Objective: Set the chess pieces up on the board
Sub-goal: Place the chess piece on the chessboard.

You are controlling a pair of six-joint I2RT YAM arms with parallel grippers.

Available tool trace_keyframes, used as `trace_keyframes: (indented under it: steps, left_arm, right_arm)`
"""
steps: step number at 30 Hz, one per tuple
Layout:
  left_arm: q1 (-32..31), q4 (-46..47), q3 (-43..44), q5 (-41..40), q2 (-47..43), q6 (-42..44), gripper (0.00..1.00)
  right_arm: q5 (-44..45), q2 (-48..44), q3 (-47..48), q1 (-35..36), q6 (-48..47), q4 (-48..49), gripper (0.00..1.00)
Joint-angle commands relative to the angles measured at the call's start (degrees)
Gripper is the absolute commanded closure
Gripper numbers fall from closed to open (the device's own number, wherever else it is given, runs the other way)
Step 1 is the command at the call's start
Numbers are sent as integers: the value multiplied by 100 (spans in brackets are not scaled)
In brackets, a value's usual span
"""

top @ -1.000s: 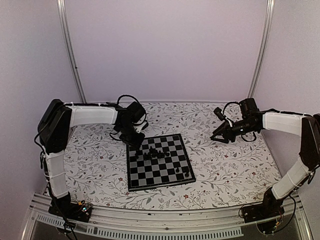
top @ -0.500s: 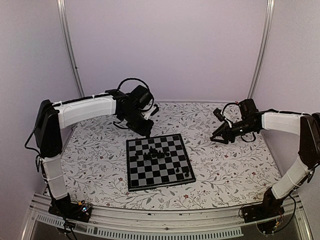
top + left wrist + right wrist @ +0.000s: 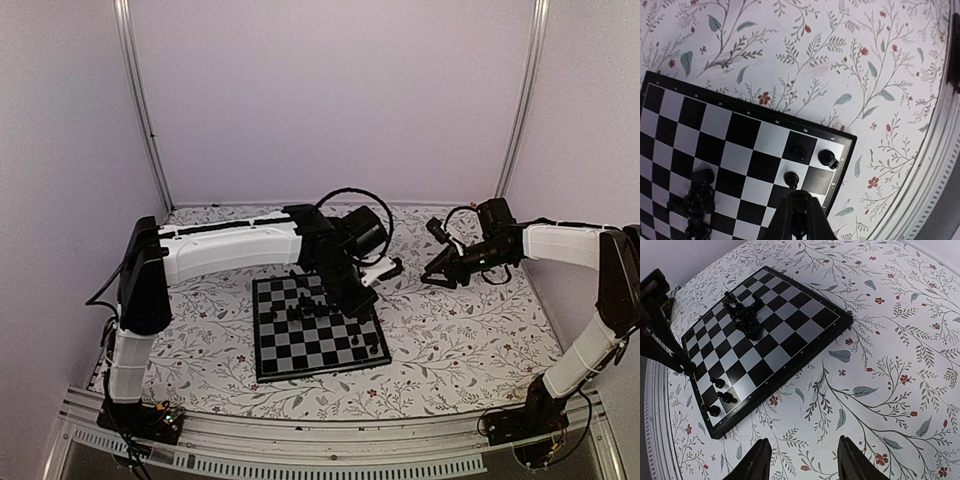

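Observation:
Next, my left gripper moves back and down to release the black piece, as the empty white near-row square (image 3: pixel 343 356) (image 3: pixel 815 199) lies below and back of my left gripper.
The board (image 3: pixel 290 355) lies mid-table on the floral cover. Several black chess pieces (image 3: pixel 310 308) are heaped near its centre, and three more (image 3: pixel 799 152) stand in the corner squares. My left gripper (image 3: pixel 365 300) hangs over the board's right edge. In the left wrist view the left gripper (image 3: pixel 799 220) is shut on a small black chess piece just above that corner. My right gripper (image 3: pixel 432 276) hovers over the cover to the right of the board. The right gripper (image 3: pixel 805 460) stands open with nothing between its fingers (image 3: pixel 755 460).
The right wrist view shows the board (image 3: pixel 790 315), the heap (image 3: pixel 742 315), the three corner pieces (image 3: pixel 720 395) and the left gripper's tip (image 3: pixel 687 367) at its edge. A metal rail (image 3: pixel 300 440) runs along the table's near edge; pale walls close the other sides.
My left arm swung from the board's back left corner across to its right edge, fingers staying closed. The right arm has not moved.

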Motion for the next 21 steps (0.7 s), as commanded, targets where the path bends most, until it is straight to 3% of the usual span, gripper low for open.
trace_keyframes:
  steps: [1, 14, 21]
  left_arm:
    - [-108, -496, 90, -3, 188, 99, 100]
    - [-279, -953, -61, 51, 397, 36, 100]
    - [-309, -507, -528, 225, 135, -115, 99]
  right_arm:
    - [-7, 62, 118, 22, -85, -59, 51]
    - [-40, 141, 153, 17, -119, -118, 51]
    - [-35, 110, 141, 23, -121, -101, 51]
